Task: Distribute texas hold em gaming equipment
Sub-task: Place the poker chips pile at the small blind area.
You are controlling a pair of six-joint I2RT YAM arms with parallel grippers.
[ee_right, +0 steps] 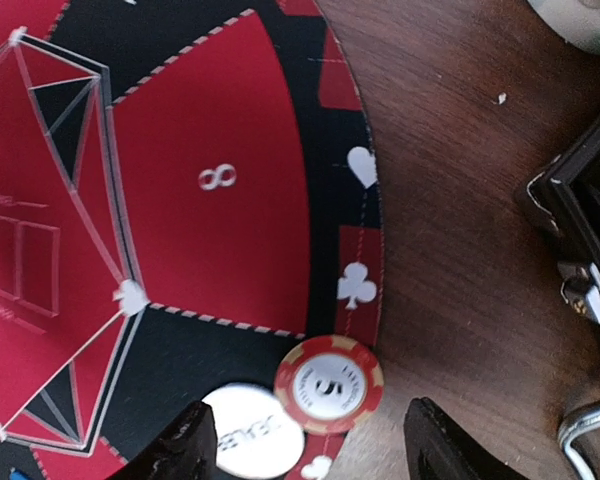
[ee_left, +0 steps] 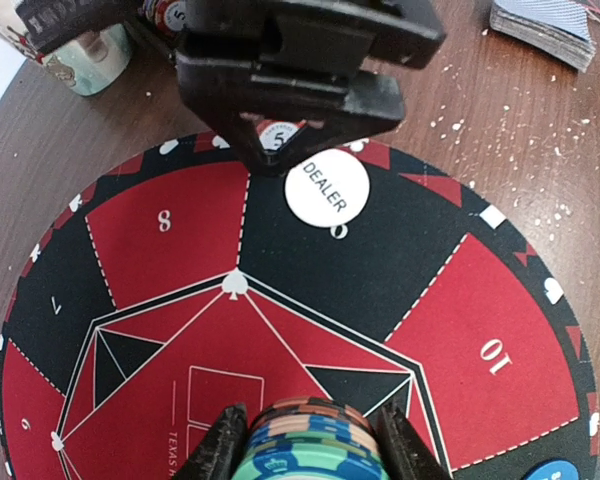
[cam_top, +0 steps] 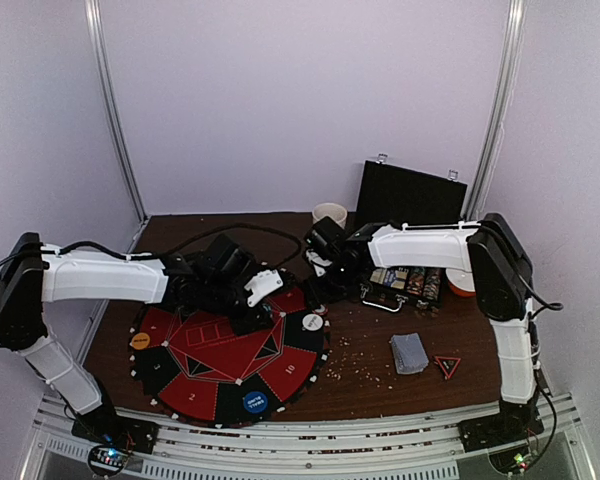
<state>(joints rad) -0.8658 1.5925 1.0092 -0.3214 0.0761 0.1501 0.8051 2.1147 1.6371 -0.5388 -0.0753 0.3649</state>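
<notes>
The red section point(cam_top: 285, 380) point(ee_left: 520, 400) between the blue disc and DEALER button lies empty, so I need to carry the chips in my left gripper back and down onto it next.
The round red-and-black poker mat point(cam_top: 195, 350) lies in front of both arms. My left gripper point(ee_left: 310, 415) is shut on a stack of striped-edge poker chips point(ee_left: 310, 448) above the mat's centre point(ee_left: 210, 330); in the top view it point(cam_top: 260, 318) hangs over the mat's far half. My right gripper point(ee_right: 310, 420) is open, its fingers wide on either side of a red "5" chip point(ee_right: 329, 384) that lies flat on the mat's rim point(ee_right: 358, 290). The white DEALER button point(ee_right: 252, 432) lies right beside that chip. From the left wrist view the red chip point(ee_left: 280, 135) sits under the right gripper point(ee_left: 280, 150).
A deck of grey-blue-backed cards point(cam_top: 410, 352) and a red triangle point(cam_top: 446, 365) lie on the table to the right. An open black case point(cam_top: 410, 195) with chip rows point(cam_top: 405, 282) stands behind the right gripper. An orange disc point(cam_top: 140, 340) and a blue disc point(cam_top: 255, 402) rest on the mat. A cream mug point(cam_top: 330, 213) stands at the back.
</notes>
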